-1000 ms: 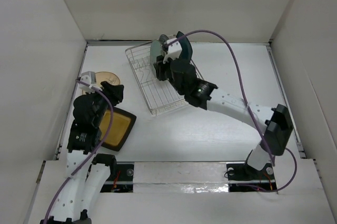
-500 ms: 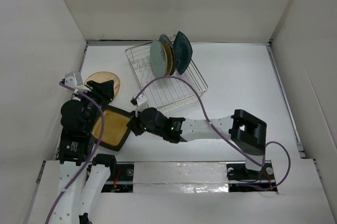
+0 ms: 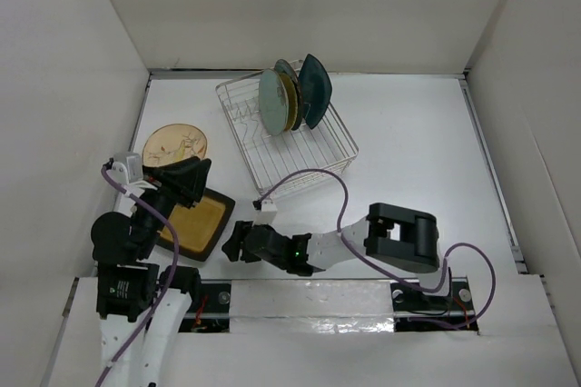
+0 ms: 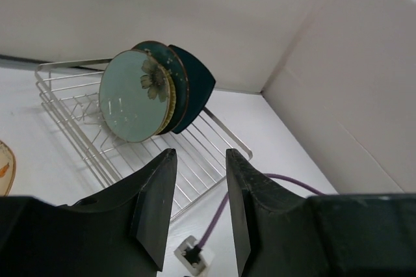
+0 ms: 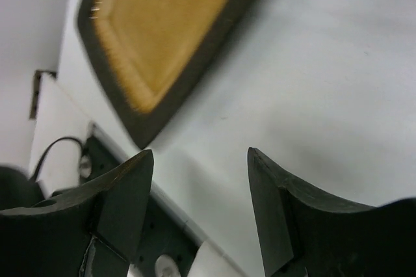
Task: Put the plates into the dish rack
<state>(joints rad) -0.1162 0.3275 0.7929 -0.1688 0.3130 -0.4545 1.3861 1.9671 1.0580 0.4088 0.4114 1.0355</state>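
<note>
I should next slide my right gripper sideways onto the mustard plate's black rim (image 3: pixel 221 227) (image 5: pixel 203 62) with its fingers open, because that rim is to the gripper's left in the top view.
The dish rack (image 3: pixel 304 151) (image 4: pixel 195 137) stands at the back centre. Upright in it are a pale green round plate (image 3: pixel 271 104) (image 4: pixel 132 98), a yellow one (image 3: pixel 290 101), a round teal one (image 4: pixel 158 56) and a dark teal squarish one (image 3: pixel 316 87) (image 4: pixel 198 80). A tan round plate (image 3: pixel 175 143) lies flat at the left. Nearer lies the mustard square black-rimmed plate (image 3: pixel 195 222) (image 5: pixel 162 26). My left gripper (image 3: pixel 195 173) (image 4: pixel 200 157) hangs open and empty over that plate's far edge. My right gripper (image 3: pixel 231 242) (image 5: pixel 200 153) is open, low by its right corner, apart from it.
A purple cable runs along the right arm to the white camera on its wrist, in front of the rack. White walls enclose the table on three sides. The right arm's body (image 3: pixel 399 237) is folded low along the near edge.
My right arm left the rack, swung down to the near table beside the mustard plate and opened. My left arm drew back and shifted slightly over that plate.
</note>
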